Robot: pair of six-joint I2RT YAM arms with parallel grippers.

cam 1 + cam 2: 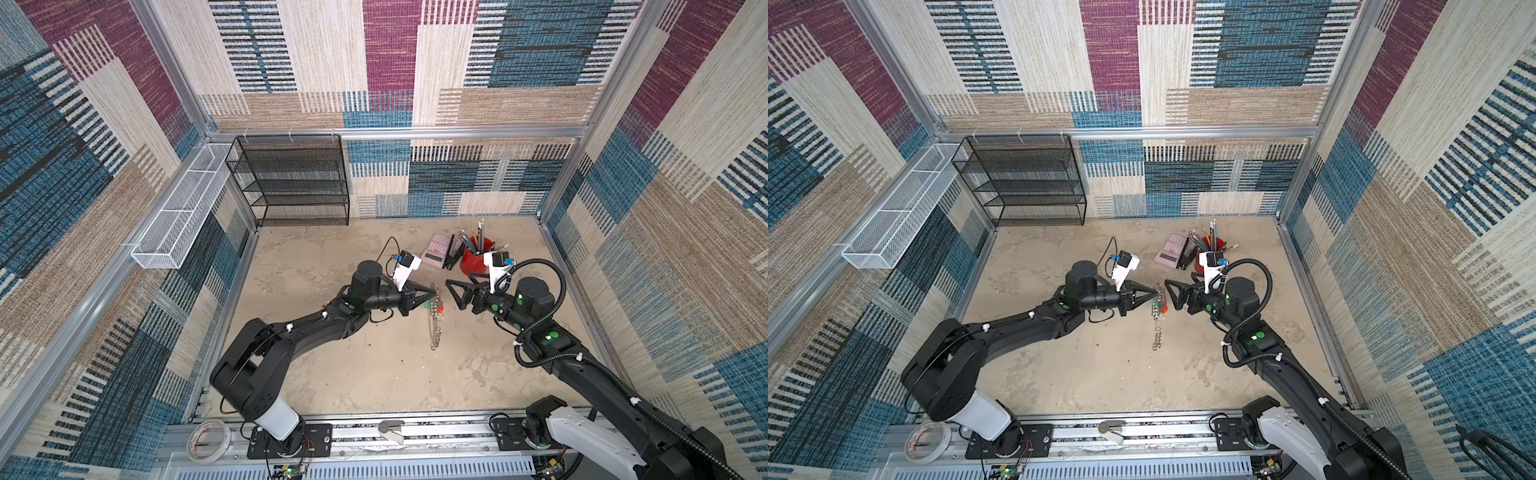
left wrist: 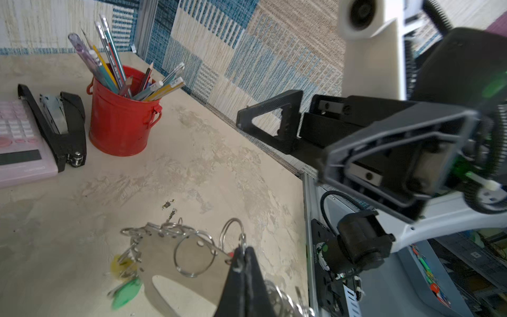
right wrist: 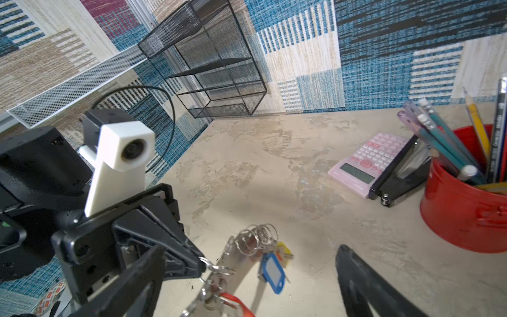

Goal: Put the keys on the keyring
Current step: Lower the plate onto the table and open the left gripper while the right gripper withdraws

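A clear patch of bare tabletop is below my left gripper. Next I need to lower my left gripper until the keyring (image 1: pixel 435 328) rests there, then let go of the silver split ring.
My left gripper (image 1: pixel 436 294) (image 2: pixel 244 251) is shut on a silver split ring at the top of the keyring (image 1: pixel 435 328) (image 2: pixel 164 258). The keyring is a grey band edged with rings and hangs down over the middle of the table in both top views. Keys hang from it: a blue tag (image 3: pixel 273 270), a red tag (image 3: pixel 233 300) (image 1: pixel 441 309), a yellow tag (image 3: pixel 285 251) and a green tag (image 2: pixel 126 291). My right gripper (image 1: pixel 454 296) (image 3: pixel 248 255) stands open just right of the keyring, its fingers wide apart and holding nothing.
A red pencil cup (image 1: pixel 478 259), a black stapler (image 1: pixel 454 253) and a pink calculator (image 1: pixel 436 251) stand behind the grippers. A black mesh shelf (image 1: pixel 291 183) is at the back left, a white mesh basket (image 1: pixel 183 212) on the left wall, a tape roll (image 1: pixel 209 440) by the front rail.
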